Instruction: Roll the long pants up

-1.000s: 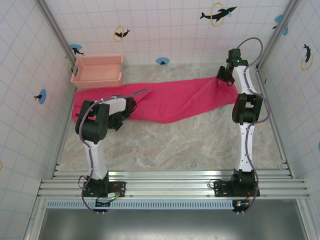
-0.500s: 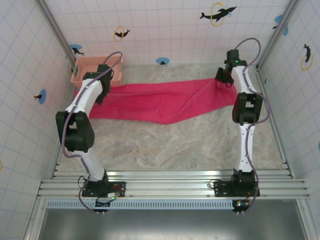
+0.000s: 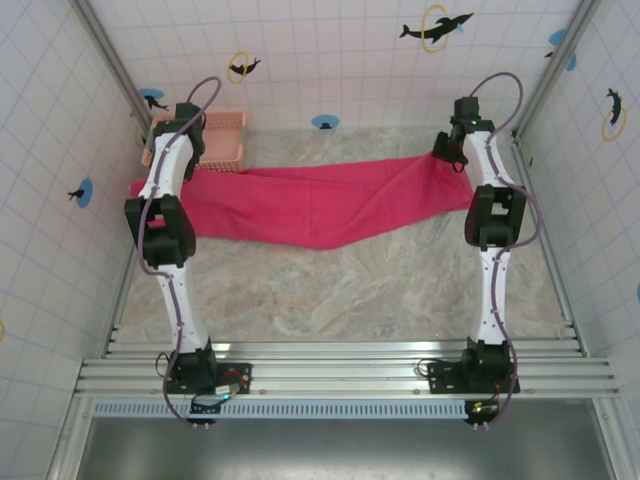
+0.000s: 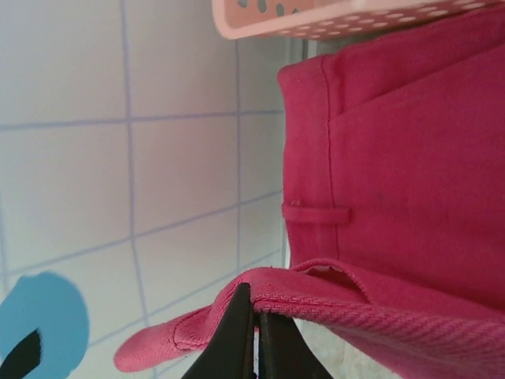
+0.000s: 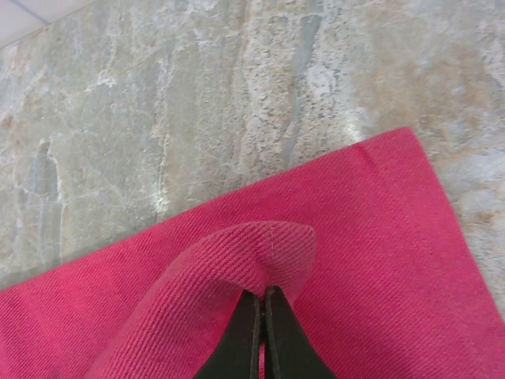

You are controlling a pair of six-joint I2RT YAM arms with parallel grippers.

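Observation:
My left gripper draws the waistband of the long pants outward to the near rim of the basket (image 4: 335,21) next. It releases it there, since that rim lies outward of the gripper.
The long pants (image 3: 310,200) lie stretched across the back of the table, magenta-red, from the left wall to the right arm. My left gripper (image 3: 190,152) is at the waist end beside the basket. In the left wrist view the left gripper (image 4: 256,304) is shut on a fold of the long pants (image 4: 410,158) near the waistband, whose belt loop shows. My right gripper (image 3: 447,158) is at the leg end. In the right wrist view the right gripper (image 5: 263,298) is shut on a pinched fold of the long pants (image 5: 379,260) near the hem.
A pale pink lattice basket (image 3: 220,135) stands at the back left, its rim (image 4: 331,17) just above the waistband. Tiled walls close in on the left, back and right. Bare marble tabletop (image 3: 340,290) stretches in front of the cloth.
My left arm has swung from the cloth's near-left part up to the back left corner, pulling the waist end out towards the left wall. The right arm has stayed put.

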